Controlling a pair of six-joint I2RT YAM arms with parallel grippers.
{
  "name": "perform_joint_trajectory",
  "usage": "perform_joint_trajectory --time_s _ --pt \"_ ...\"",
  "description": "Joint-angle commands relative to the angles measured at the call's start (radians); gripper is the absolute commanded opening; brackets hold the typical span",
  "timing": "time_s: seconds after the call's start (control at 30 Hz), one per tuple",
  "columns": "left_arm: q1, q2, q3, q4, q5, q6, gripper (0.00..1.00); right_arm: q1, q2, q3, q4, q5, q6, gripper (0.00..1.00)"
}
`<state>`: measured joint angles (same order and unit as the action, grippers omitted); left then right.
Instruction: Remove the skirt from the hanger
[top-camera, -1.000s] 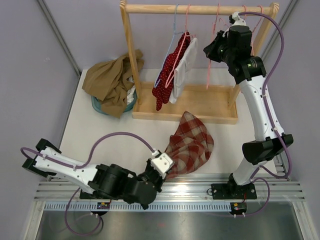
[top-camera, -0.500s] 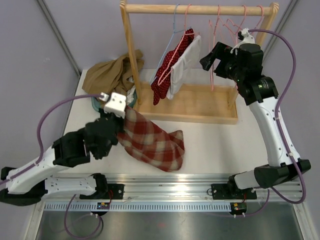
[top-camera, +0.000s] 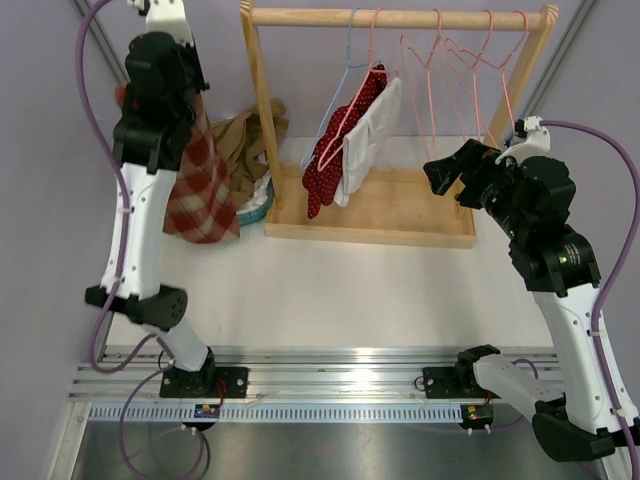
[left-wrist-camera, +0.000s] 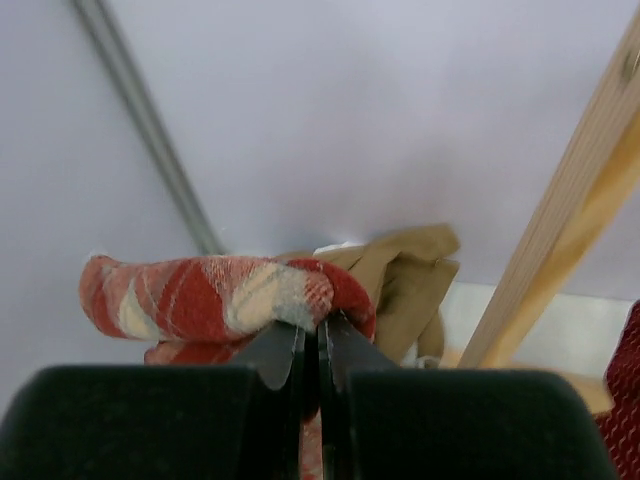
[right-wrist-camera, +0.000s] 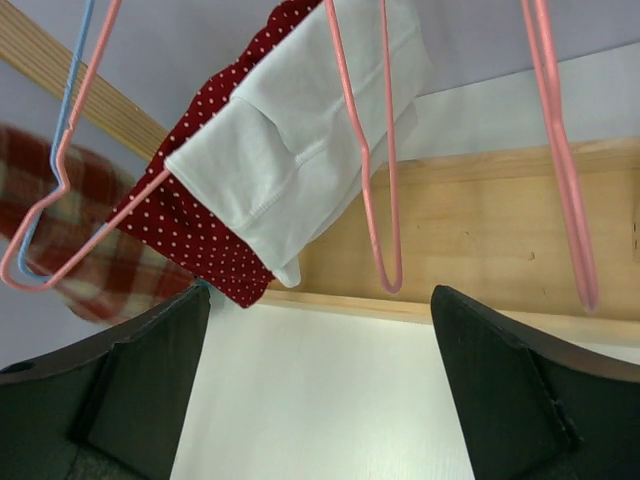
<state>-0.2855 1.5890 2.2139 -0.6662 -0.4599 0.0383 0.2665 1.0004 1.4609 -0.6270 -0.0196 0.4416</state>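
Note:
I need to move my right gripper up and to the left in the top view next, to the empty wire of the pink hanger beside the white garment.
The red plaid skirt (top-camera: 200, 185) hangs in the air at the far left, off any hanger, with my left gripper (left-wrist-camera: 318, 335) shut on its upper fold (left-wrist-camera: 220, 295). In the top view the left gripper (top-camera: 185, 100) is raised high beside the rack's left post. My right gripper (top-camera: 437, 176) stands open in front of the rack, below the rail, with nothing between its fingers (right-wrist-camera: 322, 295). Empty pink hangers (top-camera: 440, 60) hang on the rail above it, and one pink hanger (right-wrist-camera: 365, 150) dangles just ahead of the right fingers.
The wooden rack (top-camera: 400, 18) has a flat base (top-camera: 400, 210). A red dotted garment (top-camera: 335, 150) and a white one (top-camera: 372, 135) hang on its left hangers. Tan cloth (top-camera: 245, 135) fills a teal basket (top-camera: 256, 206) behind the skirt.
The left arm swung the skirt from the table's front up to the far left. The right gripper opened and dropped back from the rail.

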Motion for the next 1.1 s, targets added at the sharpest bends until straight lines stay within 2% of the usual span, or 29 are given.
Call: perform_joint_trajectory --time_s 0.0,0.03,0.1,0.13,0.17,0.23,0.27,0.3,0.33,0.37,0.43,0.47,0.5,0.57,0.6,0.67,0.73,0.83,0.93,1.07 --pt "0.04 0.196 0.349 0.008 0.153 -0.014 0.0 -0.004 -0.039 -0.065 0.016 -0.02 0.009 1.0" --pt "0.067 0.222 0.366 0.026 0.165 -0.018 0.0 -0.004 -0.058 -0.089 0.016 -0.037 0.019 0.99" --pt "0.1 0.22 0.27 0.139 0.174 -0.034 0.0 -0.004 -0.078 -0.112 0.021 -0.058 0.025 1.0" --pt "0.141 0.213 0.195 0.181 0.229 -0.105 0.0 -0.004 -0.095 -0.134 0.033 -0.107 0.023 0.99" --pt "0.16 0.213 0.073 0.221 0.259 -0.132 0.03 -0.004 -0.104 -0.14 0.065 -0.137 0.02 1.0" --pt "0.189 0.286 0.024 0.231 0.264 -0.193 0.16 -0.004 -0.12 -0.145 0.128 -0.239 0.013 0.99" --pt "0.195 0.333 0.044 0.199 0.26 -0.208 0.65 -0.004 -0.118 -0.137 0.145 -0.264 0.017 0.99" --pt "0.201 0.371 0.068 0.089 0.25 -0.233 0.88 -0.004 -0.112 -0.122 0.159 -0.284 0.02 0.99" --pt "0.21 0.431 0.084 0.033 0.227 -0.285 0.98 -0.004 -0.088 -0.076 0.168 -0.313 0.032 0.99" --pt "0.212 0.434 0.081 -0.007 0.207 -0.308 0.99 -0.003 -0.068 -0.045 0.162 -0.318 0.039 1.0" --pt "0.207 0.366 -0.116 0.017 0.207 -0.345 0.99 -0.004 0.008 0.066 0.145 -0.33 0.048 0.99" --pt "0.204 0.238 -0.228 0.133 0.207 -0.348 0.99 -0.004 0.035 0.103 0.147 -0.338 0.049 0.99" --pt "0.2 0.154 -0.438 0.176 0.201 -0.354 0.99 -0.004 0.064 0.139 0.151 -0.344 0.049 0.99" --pt "0.194 -0.038 -0.572 0.218 0.202 -0.376 0.99 -0.003 0.156 0.251 0.162 -0.359 0.059 0.98" --pt "0.189 -0.093 -0.668 0.202 0.201 -0.391 0.99 -0.001 0.191 0.291 0.165 -0.362 0.062 0.98" --pt "0.177 -0.202 -0.764 0.183 0.198 -0.391 0.99 0.0 0.312 0.432 0.138 -0.359 0.081 0.98" --pt "0.154 -0.364 -0.911 0.169 0.222 -0.38 0.99 0.014 0.438 0.574 0.109 -0.359 0.091 0.97" --pt "0.111 -0.536 -1.047 0.122 0.228 -0.377 0.99 0.048 0.585 0.737 0.063 -0.338 0.092 0.95" --pt "0.077 -0.656 -1.106 0.053 0.231 -0.373 0.99 0.08 0.703 0.867 0.003 -0.298 0.083 0.91" --pt "0.071 -0.762 -1.181 0.011 0.218 -0.348 0.99 0.106 0.771 0.92 -0.023 -0.253 0.078 0.86"
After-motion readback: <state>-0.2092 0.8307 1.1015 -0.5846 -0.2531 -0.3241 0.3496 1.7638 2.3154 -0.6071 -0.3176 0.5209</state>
